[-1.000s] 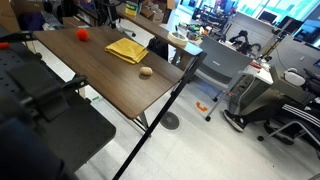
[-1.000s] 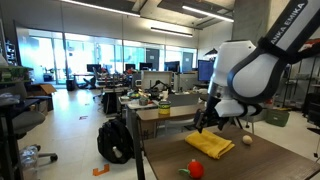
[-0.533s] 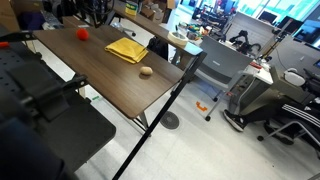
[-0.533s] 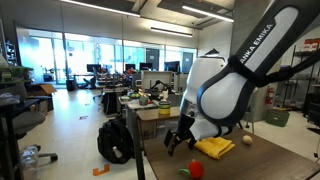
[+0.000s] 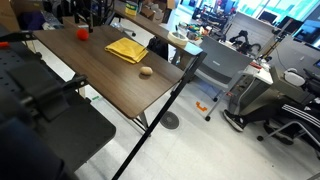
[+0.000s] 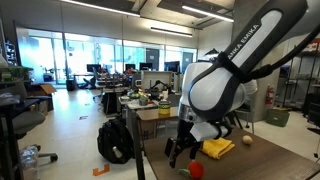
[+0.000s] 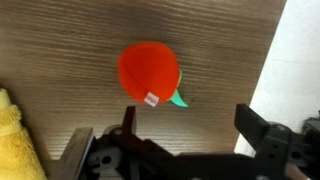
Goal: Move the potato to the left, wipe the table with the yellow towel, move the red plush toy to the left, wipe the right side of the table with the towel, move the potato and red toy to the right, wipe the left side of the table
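The red plush toy [image 5: 83, 33] [image 7: 150, 70] still sits beyond the gap between the gripper's open fingers, so the robot should move the gripper over toward it next and lower the fingers around the ball.
The red plush toy [image 7: 150, 70] is a round red-orange ball with a green leaf, lying on the dark wood table [image 7: 220, 50]. In the wrist view my gripper [image 7: 190, 120] is open, and the toy sits just beyond the gap between the fingers, untouched. In both exterior views the gripper [image 6: 180, 150] hangs low next to the toy [image 6: 196, 169] [image 5: 83, 33]. The yellow towel [image 5: 127, 49] [image 6: 218, 148] lies flat mid-table, and its corner [image 7: 15, 140] shows in the wrist view. The potato [image 5: 146, 71] [image 6: 247, 141] rests beyond the towel, near the table's end.
The table's edge [image 7: 270, 60] runs close to the toy, with pale floor past it. In an exterior view a desk with clutter [image 5: 185, 45] and office chairs [image 5: 285, 115] stand beyond the table. A black backpack [image 6: 115, 142] sits on the floor.
The arm has swung away from above the towel and come down beside the red plush toy. The gripper stayed open. Toy, towel and potato have not moved.
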Available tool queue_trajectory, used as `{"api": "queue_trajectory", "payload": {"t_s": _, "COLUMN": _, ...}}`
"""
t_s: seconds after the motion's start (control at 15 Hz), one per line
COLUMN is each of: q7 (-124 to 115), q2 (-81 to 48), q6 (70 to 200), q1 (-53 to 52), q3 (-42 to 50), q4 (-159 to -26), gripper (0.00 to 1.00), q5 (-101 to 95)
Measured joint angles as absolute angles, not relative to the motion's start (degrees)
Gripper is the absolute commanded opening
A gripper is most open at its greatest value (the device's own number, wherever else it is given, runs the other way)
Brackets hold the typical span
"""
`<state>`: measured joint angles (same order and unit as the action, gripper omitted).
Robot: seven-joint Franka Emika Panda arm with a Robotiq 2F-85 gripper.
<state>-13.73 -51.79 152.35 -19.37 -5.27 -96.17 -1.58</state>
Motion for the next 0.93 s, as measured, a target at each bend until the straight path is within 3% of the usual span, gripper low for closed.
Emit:
{"api": "queue_trajectory", "payload": {"t_s": 0.2, "q7": -13.7, "q2": -51.8, "q6": 147.8, "q1": -19.3, "q3": -4.8, "q4": -95.6, "gripper": 1.0, "q5": -1.6}}
{"api": "queue_trajectory", "payload": {"t_s": 0.27, "q7": -13.7, "q2": -51.9, "q6": 146.4, "q1": -19.3, "q3": -4.7, "q4": -95.5, "gripper": 0.75, "q5": -1.6}}
{"api": "queue_trajectory", "payload": {"t_s": 0.33, "q7": -13.7, "q2": -52.0, "q6": 145.0, "q1": -19.3, "q3": -4.7, "q4": -95.3, "gripper": 0.74, "q5": -1.6}}
{"api": "queue_trajectory", "payload": {"t_s": 0.73, "q7": -13.8, "q2": -54.1, "q6": 142.8, "q1": -19.3, "q3": -4.6, "q4": -93.8, "gripper": 0.27, "q5": -1.7}}
{"api": "queue_trajectory", "payload": {"t_s": 0.93, "q7": -13.8, "q2": -54.0, "q6": 142.7, "q1": -19.3, "q3": -4.0, "q4": -93.8, "gripper": 0.13, "q5": -2.0}}
